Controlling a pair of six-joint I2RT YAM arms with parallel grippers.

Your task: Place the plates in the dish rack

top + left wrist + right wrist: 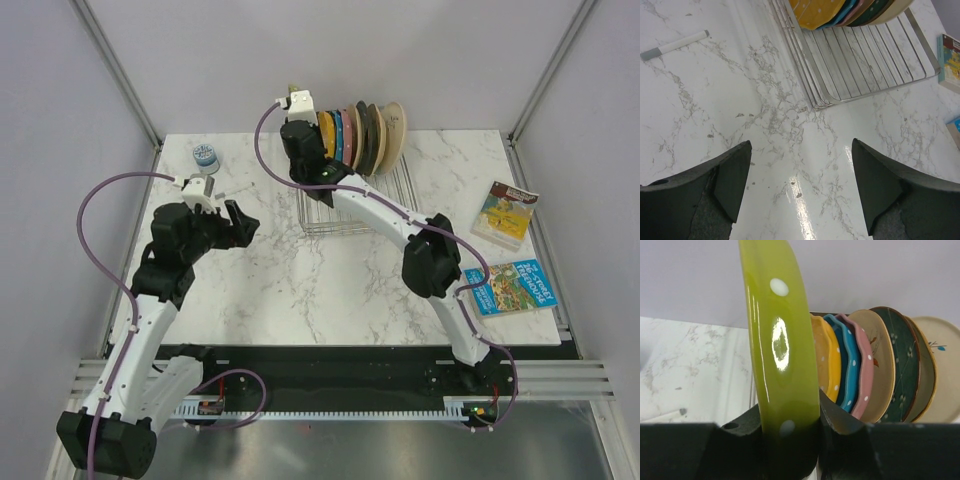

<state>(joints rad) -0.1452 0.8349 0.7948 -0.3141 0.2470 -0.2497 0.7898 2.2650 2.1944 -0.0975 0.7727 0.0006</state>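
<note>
I will lower the lime green plate with my right gripper toward the rack's end, close beside the orange plate, because it is still higher than that plate.
My right gripper (pixel 790 440) is shut on the rim of the lime green dotted plate (pixel 780 340) and holds it upright on edge at the left end of the row. Just right of it stand the orange plate (pixel 827 360), the blue plate (pixel 845 365) and the pink plate (pixel 862 375), upright in the silver wire dish rack (pixel 370 205). In the top view the right gripper (pixel 300 130) hides the green plate. My left gripper (pixel 235 222) is open and empty over bare marble left of the rack; in its wrist view it (pixel 800 185) faces the rack (pixel 865 65).
Decorated beige (pixel 880 365), dark green (pixel 900 365) and cream (pixel 940 370) plates stand further right in the rack. A small blue-lidded jar (pixel 206 157) sits at the back left. A marker (pixel 675 45) lies on the marble. Two books (pixel 505 213) (pixel 512 286) lie at the right.
</note>
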